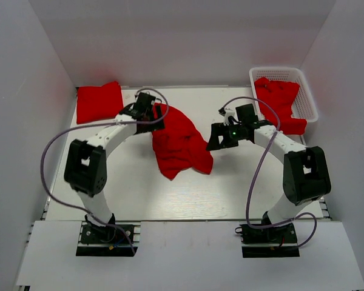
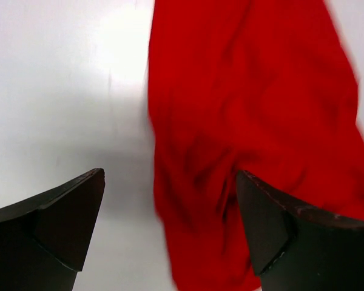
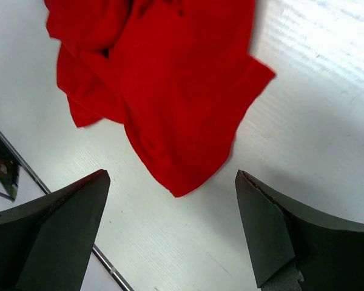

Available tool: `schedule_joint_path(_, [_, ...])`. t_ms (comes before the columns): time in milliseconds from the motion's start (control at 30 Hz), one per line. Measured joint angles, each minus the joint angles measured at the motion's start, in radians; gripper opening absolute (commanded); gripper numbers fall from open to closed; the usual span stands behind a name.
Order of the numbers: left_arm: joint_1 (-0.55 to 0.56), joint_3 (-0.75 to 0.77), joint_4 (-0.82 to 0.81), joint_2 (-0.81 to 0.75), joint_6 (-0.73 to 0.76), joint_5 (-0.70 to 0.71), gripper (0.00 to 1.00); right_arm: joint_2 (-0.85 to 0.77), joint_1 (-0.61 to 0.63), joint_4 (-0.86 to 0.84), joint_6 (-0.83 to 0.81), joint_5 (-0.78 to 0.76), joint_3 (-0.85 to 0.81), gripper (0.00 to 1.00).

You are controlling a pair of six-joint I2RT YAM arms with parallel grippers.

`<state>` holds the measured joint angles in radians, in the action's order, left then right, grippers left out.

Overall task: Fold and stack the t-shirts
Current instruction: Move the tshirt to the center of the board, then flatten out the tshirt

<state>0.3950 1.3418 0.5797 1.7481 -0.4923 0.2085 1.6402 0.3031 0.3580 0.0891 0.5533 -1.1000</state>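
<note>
Next, the left gripper moves outward and down astride the far end of the shirt's edge (image 2: 161,24), outward of and below it, where the cloth lies smoother.
A crumpled red t-shirt (image 1: 181,142) lies in the middle of the table. It covers about half of the left wrist view (image 2: 249,121) and shows in the right wrist view (image 3: 164,91). My left gripper (image 1: 153,114) is open at the shirt's far left edge, its right finger (image 2: 291,236) over the cloth. My right gripper (image 1: 217,138) is open just right of the shirt, above bare table. A folded red t-shirt (image 1: 99,102) lies at the far left. More red shirts (image 1: 280,103) fill the white basket (image 1: 306,97) at the far right.
White walls close the table in on three sides. A metal rail (image 3: 103,260) runs along the table's edge in the right wrist view. Purple cables loop beside both arms.
</note>
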Motion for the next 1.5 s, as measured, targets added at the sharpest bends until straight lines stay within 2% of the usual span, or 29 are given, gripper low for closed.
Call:
schedule_joint_path(100, [-0.023,0.162,-0.033,0.149,0.023,0.019,0.99,0.003,0.043,0.038,-0.023,-0.068,0.001,0.9])
schedule_joint_path(267, [-0.06,0.338,-0.056,0.343,0.071,0.035,0.99,0.004,0.108,0.065,-0.065,-0.154,0.003,0.9])
schedule_joint_path(533, [-0.084,0.586,-0.097,0.615,0.168,0.035,0.99,0.048,0.191,0.077,-0.127,-0.284,0.011,0.9])
schedule_joint_path(667, [-0.081,0.629,-0.117,0.666,0.204,0.021,0.97,0.065,0.225,0.072,-0.145,-0.321,0.019,0.9])
schedule_joint_path(700, [-0.082,0.628,-0.121,0.666,0.209,0.01,0.94,0.072,0.232,0.065,-0.147,-0.33,0.019,0.9])
schedule_joint_path(800, [-0.081,0.604,-0.164,0.662,0.225,-0.011,0.65,0.117,0.241,0.039,-0.144,-0.359,0.019,0.9])
schedule_joint_path(833, [-0.082,0.591,-0.183,0.658,0.233,-0.021,0.48,0.131,0.242,0.032,-0.14,-0.367,0.015,0.9])
schedule_joint_path(900, [-0.084,0.562,-0.217,0.647,0.241,-0.036,0.3,0.134,0.242,-0.006,-0.136,-0.38,0.011,0.9])
schedule_joint_path(933, [-0.085,0.547,-0.232,0.641,0.244,-0.044,0.02,0.14,0.242,-0.016,-0.131,-0.385,0.012,0.88])
schedule_joint_path(1067, [-0.085,0.515,-0.274,0.628,0.254,-0.089,0.0,0.143,0.241,-0.05,-0.124,-0.402,0.018,0.0])
schedule_joint_path(1200, [-0.085,0.446,-0.307,0.586,0.256,-0.108,0.0,0.11,0.238,-0.08,-0.089,-0.438,0.051,0.0])
schedule_joint_path(1267, [-0.085,0.357,-0.337,0.525,0.256,-0.105,0.0,0.054,0.235,-0.076,-0.068,-0.476,0.066,0.0])
schedule_joint_path(1400, [-0.085,0.204,-0.396,0.353,0.256,-0.064,0.0,-0.061,0.201,-0.095,-0.031,-0.57,0.061,0.0])
schedule_joint_path(1500, [-0.086,0.154,-0.44,0.191,0.26,-0.021,0.0,-0.122,0.143,-0.101,0.005,-0.625,0.029,0.0])
